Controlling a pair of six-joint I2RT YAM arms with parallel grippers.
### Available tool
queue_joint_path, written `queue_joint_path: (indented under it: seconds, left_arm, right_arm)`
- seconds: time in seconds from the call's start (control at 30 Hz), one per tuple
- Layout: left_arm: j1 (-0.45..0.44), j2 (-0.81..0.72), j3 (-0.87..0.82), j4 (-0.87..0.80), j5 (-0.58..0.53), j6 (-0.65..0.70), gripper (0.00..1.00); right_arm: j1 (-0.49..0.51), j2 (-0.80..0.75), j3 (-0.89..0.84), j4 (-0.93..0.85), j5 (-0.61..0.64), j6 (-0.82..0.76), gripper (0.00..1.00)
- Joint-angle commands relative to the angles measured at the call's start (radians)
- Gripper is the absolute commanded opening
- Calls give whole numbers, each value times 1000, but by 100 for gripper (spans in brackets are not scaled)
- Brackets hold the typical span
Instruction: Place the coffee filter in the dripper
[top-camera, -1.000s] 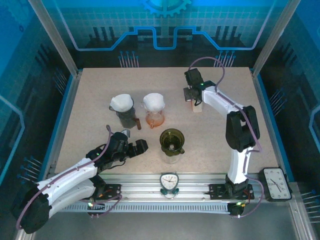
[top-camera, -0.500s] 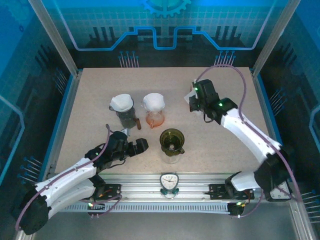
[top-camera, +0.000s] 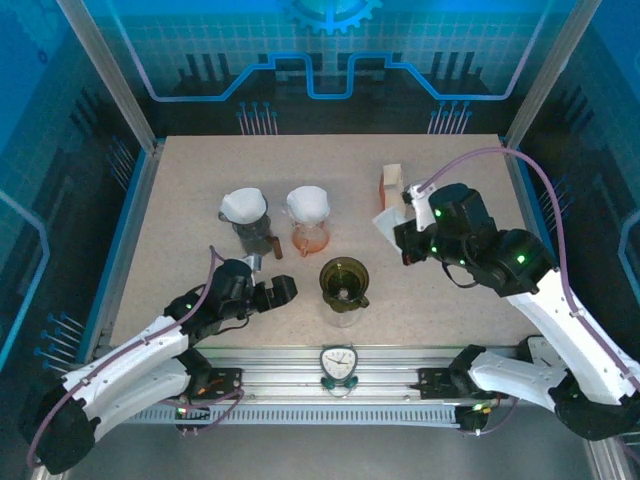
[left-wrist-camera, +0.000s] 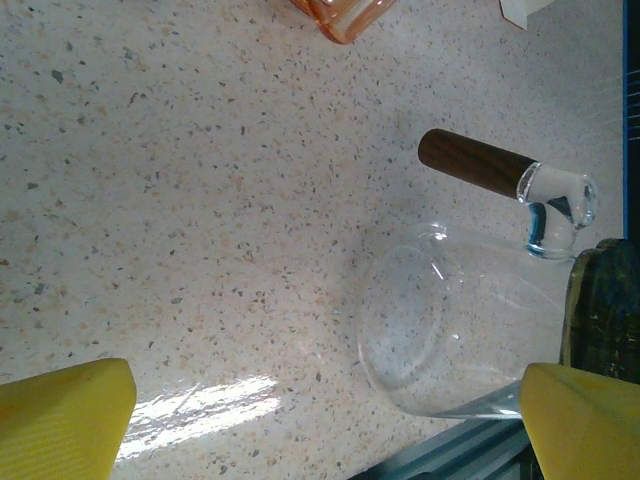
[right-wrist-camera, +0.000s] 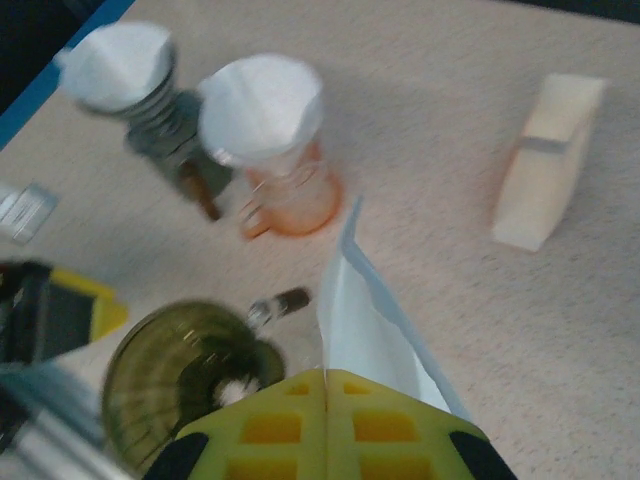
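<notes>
The dark green dripper's opening (top-camera: 345, 279) is empty, so the right gripper needs to move back and down over it next and let go of the folded filter (top-camera: 388, 222) inside.
The dark green dripper (top-camera: 344, 282) sits on a glass carafe (left-wrist-camera: 450, 330) at the table's front middle; the right wrist view has it at lower left (right-wrist-camera: 185, 385). My right gripper (top-camera: 404, 240) is shut on a folded white coffee filter (top-camera: 388, 222), held in the air to the right of and behind the dripper. From the pinched yellow fingertips (right-wrist-camera: 327, 390) the filter (right-wrist-camera: 370, 320) sticks out forward. My left gripper (top-camera: 276, 293) stands open just left of the carafe, with its yellow fingers (left-wrist-camera: 60, 420) wide apart and nothing between them.
A grey dripper (top-camera: 245, 215) and an orange dripper (top-camera: 309, 222), each holding a white filter, stand behind the green one. A beige filter holder (top-camera: 392, 183) stands at the back right. The carafe's wooden handle (left-wrist-camera: 475, 160) points away from the left gripper.
The right arm has swung from the filter holder toward the front and right, carrying the filter with it. The left arm has barely moved.
</notes>
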Motion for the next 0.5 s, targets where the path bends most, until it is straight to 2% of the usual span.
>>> queue_joint_path:
  seconds: [0.0,0.23,0.47]
  left_arm:
    - [8,-12,42,-29,33,30,99]
    - [9,-8,61,-31,44,41,99]
    - [9,-11,88,-48,59,63,99]
  right_arm:
    - [81,44,67,-206,-25,-9,0]
    - [207,173,188,-336,40,-1,0]
    - [265,341,363,-482,66,-34,0]
